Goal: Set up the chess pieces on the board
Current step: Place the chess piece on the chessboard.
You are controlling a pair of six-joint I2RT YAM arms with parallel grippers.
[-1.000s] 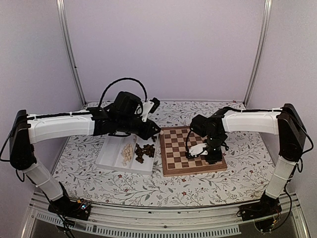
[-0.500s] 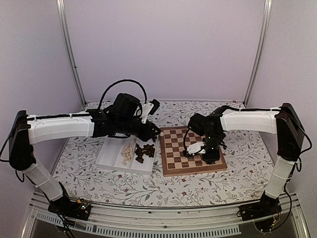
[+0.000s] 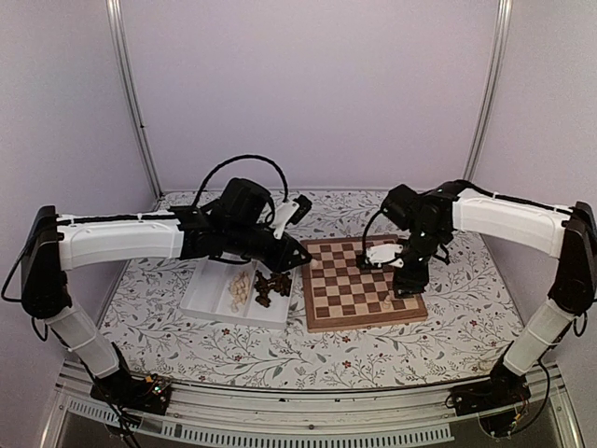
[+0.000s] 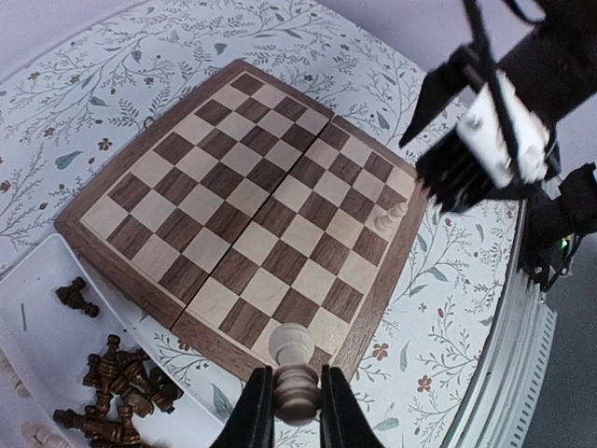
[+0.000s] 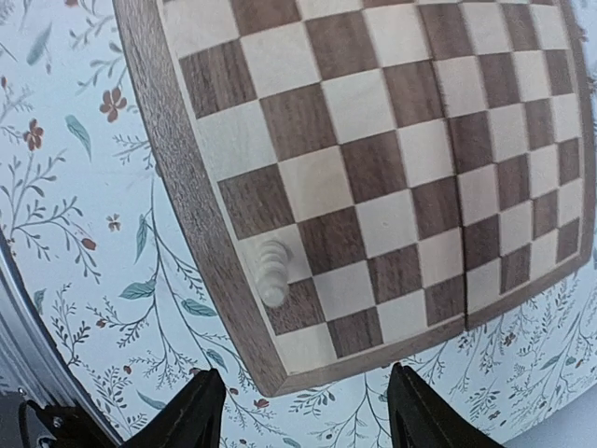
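Note:
The near-edge light square short (image 3: 360, 310) (image 4: 357, 273) of the standing cream piece is empty. My left gripper needs to move back toward that piece and down to release there.
The board (image 3: 347, 291) lies right of centre on the table. One pale cream chess piece (image 5: 270, 271) stands upright on a light square by the board's (image 5: 373, 168) near right edge; it also shows as a cream piece (image 4: 387, 219) in the left wrist view. My right gripper (image 5: 308, 415) hangs open above that corner, apart from the piece, and appears as the right gripper (image 3: 405, 280) from above. My left gripper (image 4: 297, 406) is shut on another cream piece (image 4: 295, 359), held over the board's (image 4: 242, 187) left edge. Dark brown pieces (image 4: 121, 392) lie heaped in the tray.
A white two-compartment tray (image 3: 207, 291) sits left of the board, with cream pieces (image 3: 241, 289) in one half and dark ones (image 3: 272, 285) in the other. The floral tablecloth (image 3: 373, 355) surrounds both. Walls and metal posts close the back.
My right gripper has opened and lifted back from the board, leaving the cream piece standing near the right edge. My left gripper has shifted slightly right, towards the board, with its cream piece.

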